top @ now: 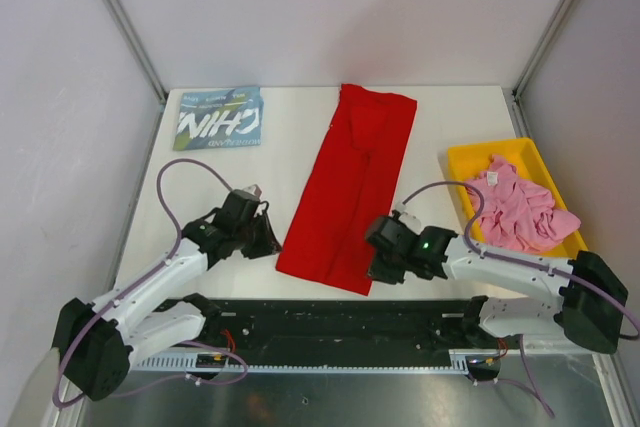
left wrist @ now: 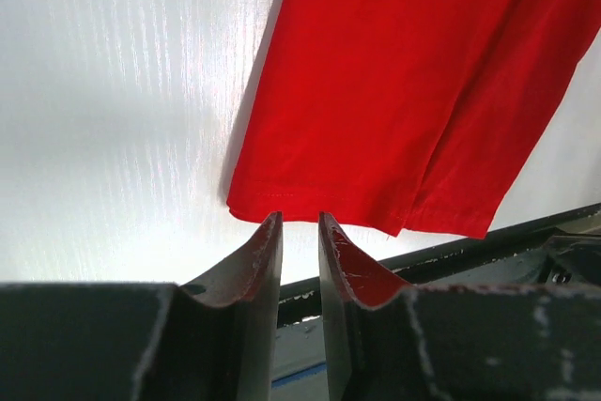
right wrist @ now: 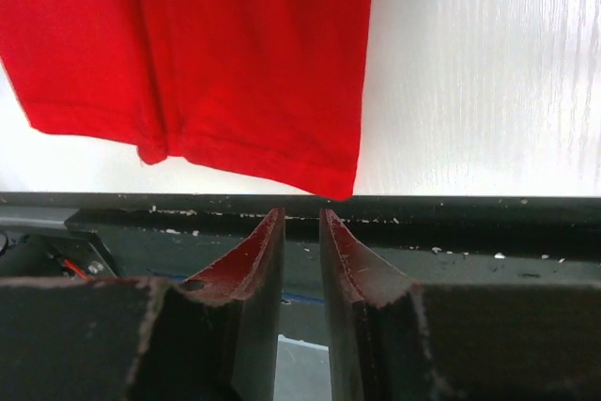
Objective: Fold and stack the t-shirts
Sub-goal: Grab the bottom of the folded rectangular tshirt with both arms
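Next, my right gripper lowers its open fingers around the red t-shirt's near corner on the tray side, which lies below it, and closes.
A red t-shirt [top: 350,187] lies folded lengthwise into a long strip down the middle of the table, plain side up. My left gripper [top: 270,245] sits at its near left corner. In the left wrist view the fingertips of that gripper [left wrist: 300,220] stand a narrow gap apart just short of the red hem [left wrist: 310,208], with nothing between them. My right gripper [top: 378,269] is at the near right corner; its jaws [right wrist: 300,213] are also slightly open and empty, just short of the red corner [right wrist: 333,185]. A folded blue t-shirt [top: 220,119] lies at the back left. A crumpled pink t-shirt [top: 520,212] lies in the tray.
The yellow tray [top: 475,169] stands at the right edge of the table. A black rail [top: 340,317] carrying the arm bases runs along the near edge, right below the red shirt's hem. Grey frame posts and walls close in the table on both sides.
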